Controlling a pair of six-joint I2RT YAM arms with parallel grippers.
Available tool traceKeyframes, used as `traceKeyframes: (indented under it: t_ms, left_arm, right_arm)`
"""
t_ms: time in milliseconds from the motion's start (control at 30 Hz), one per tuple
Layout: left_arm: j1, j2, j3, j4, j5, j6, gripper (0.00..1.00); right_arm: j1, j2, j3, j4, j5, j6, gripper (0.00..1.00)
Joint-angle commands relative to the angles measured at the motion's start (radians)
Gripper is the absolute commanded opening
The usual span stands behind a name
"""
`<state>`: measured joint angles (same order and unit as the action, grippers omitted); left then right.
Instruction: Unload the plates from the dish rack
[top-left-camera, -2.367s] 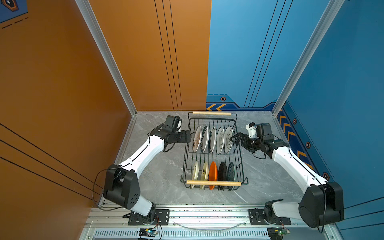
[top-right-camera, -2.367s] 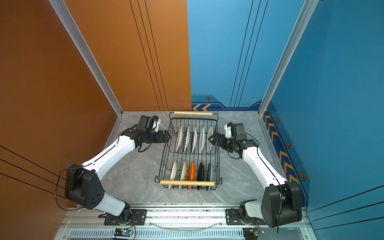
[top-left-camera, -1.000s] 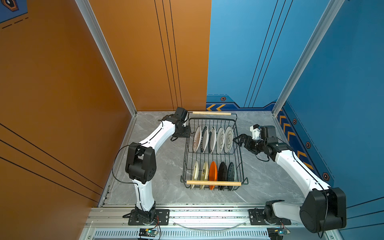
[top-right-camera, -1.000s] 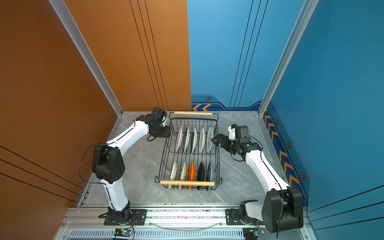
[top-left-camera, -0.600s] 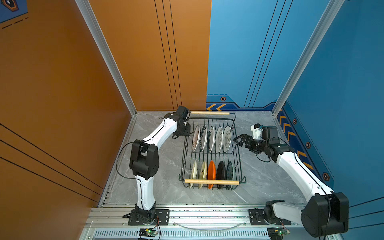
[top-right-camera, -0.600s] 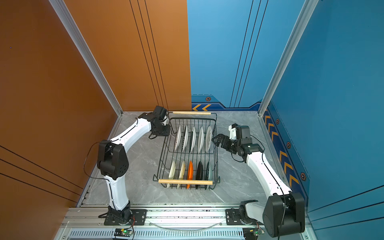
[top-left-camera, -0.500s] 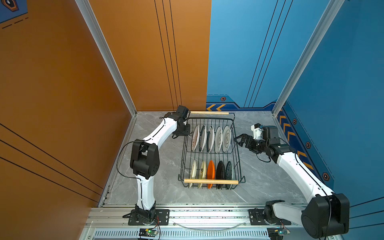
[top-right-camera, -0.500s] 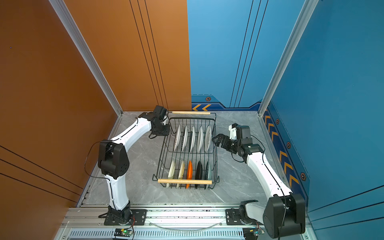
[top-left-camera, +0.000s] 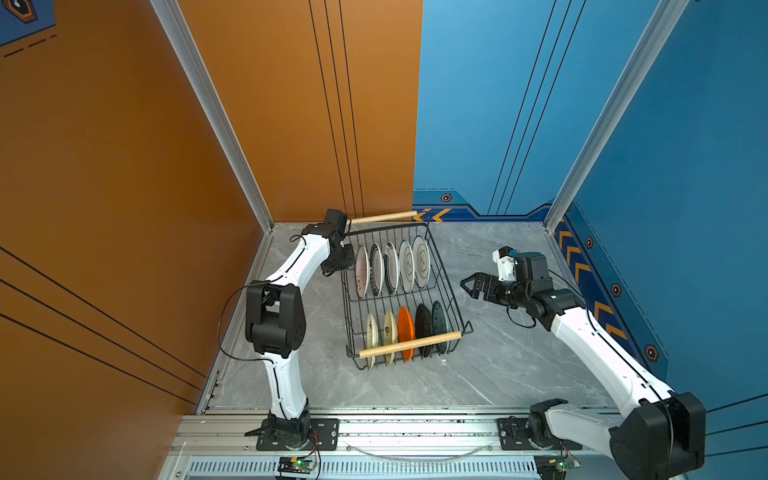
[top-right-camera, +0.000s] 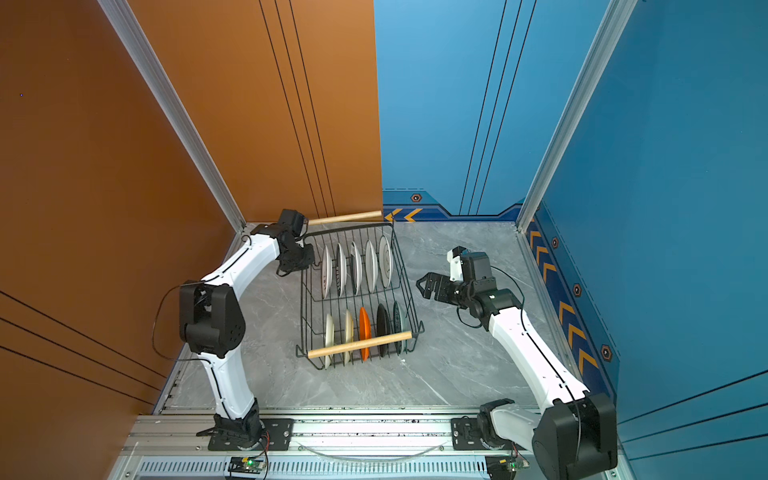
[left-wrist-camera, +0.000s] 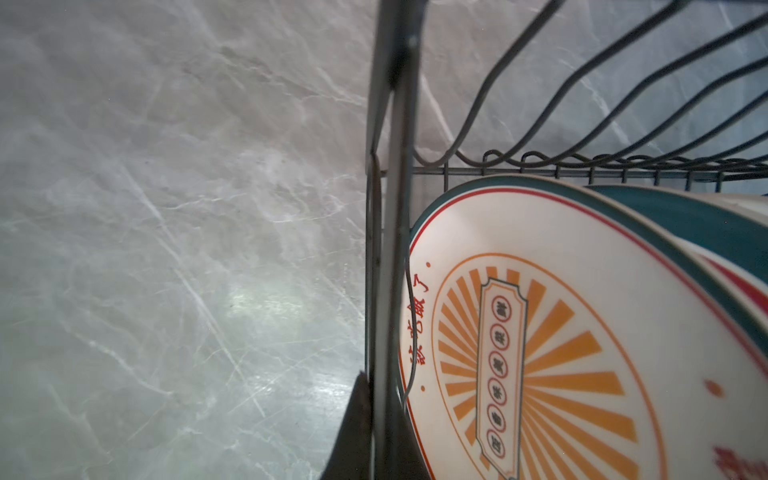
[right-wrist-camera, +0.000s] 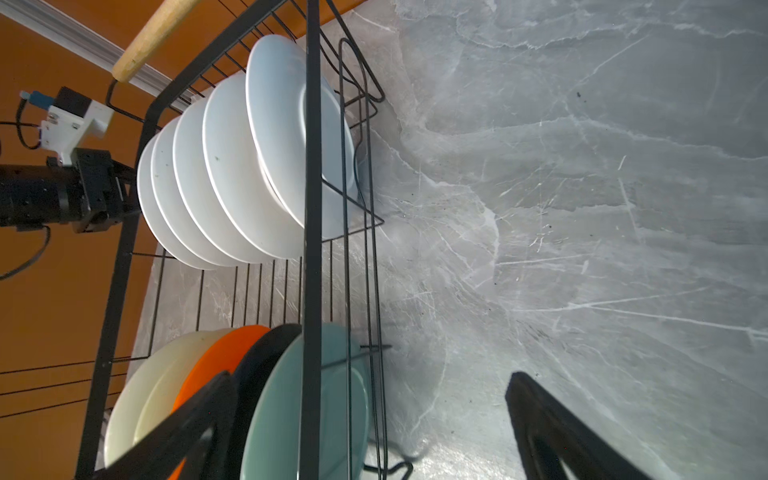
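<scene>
I will next pull the rack's rim wire (left-wrist-camera: 388, 249) toward the orange side with my left gripper and let it go, because bare tabletop lies between my gripper and that side.
The black wire dish rack (top-left-camera: 448, 291) sits skewed on the grey table, its near wooden handle (top-right-camera: 359, 344) slanting. Several larger white plates (top-left-camera: 390, 268) stand in its far row and several smaller plates (top-left-camera: 405, 328), cream, orange, black and teal, in its near row. My left gripper (top-left-camera: 343, 266) is shut on the rack's left rim wire (left-wrist-camera: 388, 249), beside an emblem plate (left-wrist-camera: 561, 332). My right gripper (top-left-camera: 469, 284) hangs open a short gap off the rack's right side. In the right wrist view its fingers (right-wrist-camera: 187, 424) stand wide apart, and the rack's rim (right-wrist-camera: 311, 208) is in front.
The orange wall (top-left-camera: 124, 208) lies close behind the left arm, and the far handle (top-left-camera: 382, 217) nearly reaches the back wall. The blue wall (top-left-camera: 665, 208) bounds the right side. Bare marble table (top-left-camera: 498, 353) lies right of and in front of the rack.
My left gripper has closed on the rack's left rim. The rack has slid left and turned askew. The right gripper stayed open while the rack moved away from it.
</scene>
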<state>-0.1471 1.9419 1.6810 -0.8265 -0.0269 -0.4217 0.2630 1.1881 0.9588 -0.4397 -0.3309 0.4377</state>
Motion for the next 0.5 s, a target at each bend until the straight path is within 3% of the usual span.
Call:
traceKeyframes:
  t_ms: [0,167,467]
  left_arm:
    - [0.069,-0.045,-0.083,0.002,-0.047,-0.075,0.07]
    - [0.146,-0.132,-0.214,0.082,-0.025,-0.135,0.01]
    - [0.231,-0.290,-0.414,0.193,0.017,-0.219,0.07]
  right_arm:
    - [0.069,-0.028,0.058,-0.081,0.173,-0.066,1.00]
    - [0.201,-0.043,0.111,-0.153,0.447,-0.088,1.00]
    - [0.326,-0.044,0.184,-0.218,0.675,-0.031,1.00]
